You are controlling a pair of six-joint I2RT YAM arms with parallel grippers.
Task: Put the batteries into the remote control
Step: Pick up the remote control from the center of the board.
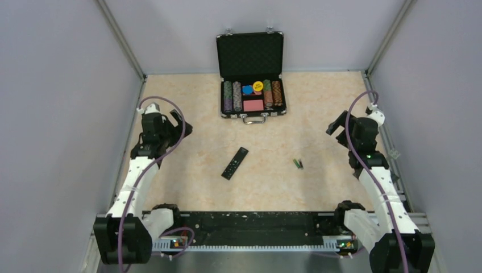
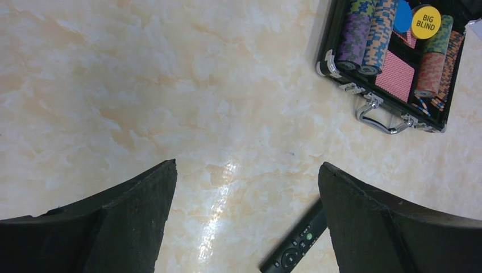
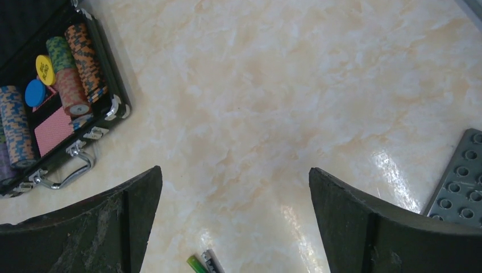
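The remote lies below my left gripper on the right in the top view, so my left gripper needs to go to that side and down onto the remote's middle.
The black remote control lies flat on the table's middle, buttons up, slanted; its end shows in the left wrist view beside the right finger. Two small batteries, one green and one dark grey, lie side by side to its right; their tips show at the bottom of the right wrist view. My left gripper is open and empty at the left, above the table. My right gripper is open and empty at the right. Both are well apart from the remote and batteries.
An open black case of coloured poker chips stands at the back middle; it shows in the left wrist view and the right wrist view. A grey studded plate lies at the table's right edge. Walls enclose the table.
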